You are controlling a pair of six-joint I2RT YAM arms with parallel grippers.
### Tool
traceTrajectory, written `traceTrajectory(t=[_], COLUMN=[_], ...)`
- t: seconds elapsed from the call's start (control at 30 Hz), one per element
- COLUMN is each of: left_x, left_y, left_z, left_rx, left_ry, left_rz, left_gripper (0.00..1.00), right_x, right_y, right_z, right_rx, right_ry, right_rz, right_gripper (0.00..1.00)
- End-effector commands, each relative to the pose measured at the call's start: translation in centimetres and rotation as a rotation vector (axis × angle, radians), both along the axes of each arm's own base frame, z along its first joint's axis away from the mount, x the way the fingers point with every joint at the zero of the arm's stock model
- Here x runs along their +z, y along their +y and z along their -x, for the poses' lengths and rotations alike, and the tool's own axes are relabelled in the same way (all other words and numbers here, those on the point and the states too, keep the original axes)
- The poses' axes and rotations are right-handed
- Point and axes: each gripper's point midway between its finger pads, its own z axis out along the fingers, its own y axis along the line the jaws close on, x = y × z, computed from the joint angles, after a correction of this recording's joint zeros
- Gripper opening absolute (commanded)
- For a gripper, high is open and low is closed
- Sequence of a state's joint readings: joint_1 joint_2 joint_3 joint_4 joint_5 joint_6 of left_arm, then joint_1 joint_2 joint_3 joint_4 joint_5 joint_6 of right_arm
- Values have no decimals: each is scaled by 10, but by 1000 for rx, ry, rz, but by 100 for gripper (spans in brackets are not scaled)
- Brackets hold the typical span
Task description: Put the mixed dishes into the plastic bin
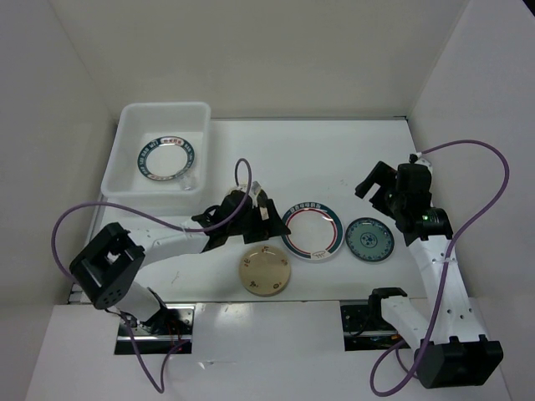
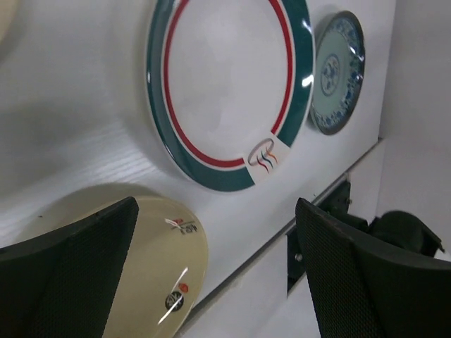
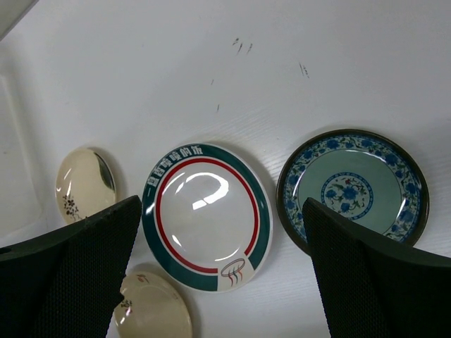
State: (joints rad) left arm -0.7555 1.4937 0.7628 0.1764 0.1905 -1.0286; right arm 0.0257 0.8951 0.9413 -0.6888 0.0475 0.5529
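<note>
My left gripper moves down and slightly to its right in the top view next, open fingers astride the red-ringed plate's bin-side rim [image 1: 287, 241] [image 2: 160, 116] below it.
The plastic bin [image 1: 125, 125] stands at the back left and holds a white plate with a dark patterned rim [image 1: 165, 159]. On the table lie the red-ringed white plate [image 1: 312, 231] [image 2: 225, 84] [image 3: 206, 215], the teal patterned plate [image 1: 370, 240] [image 2: 337, 70] [image 3: 352, 189] and a cream plate [image 1: 266, 271] [image 2: 151, 267] [image 3: 151, 310]. A second cream plate [image 3: 84, 184] shows in the right wrist view; the left arm hides it from above. My left gripper [image 1: 266, 215] [image 2: 218, 282] is open and empty, just left of the red-ringed plate. My right gripper [image 1: 383, 190] [image 3: 225, 282] is open and empty, above the teal plate.
White walls enclose the table on three sides. The purple cables [image 1: 242, 180] loop over both arms. The table's near edge and a dark mount slot [image 2: 320, 211] lie right in front of the teal plate.
</note>
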Motion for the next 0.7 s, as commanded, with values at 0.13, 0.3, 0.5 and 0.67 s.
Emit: traceTrajectory(t=[0.13,0.3,0.5,0.67], left_x=[-2,-3,-41,-51], left_y=[-7,-11,-24,-36], left_z=[-34,-48,-55,-55], left_rx=[163,203,185,160], left_ry=[-72,-96,-35,6], left_rz=[-5,0,-39,-20], left_gripper=[96,93,88,77], right_x=[8,8,8,8], right_y=[2,4,5,8], right_z=[-5,-5,-4,-4], right_rx=[16,26,27,37], right_ry=[-42,-43,-43,-43], right_rz=[11,10,16,15], right_gripper=[100,100,100,100])
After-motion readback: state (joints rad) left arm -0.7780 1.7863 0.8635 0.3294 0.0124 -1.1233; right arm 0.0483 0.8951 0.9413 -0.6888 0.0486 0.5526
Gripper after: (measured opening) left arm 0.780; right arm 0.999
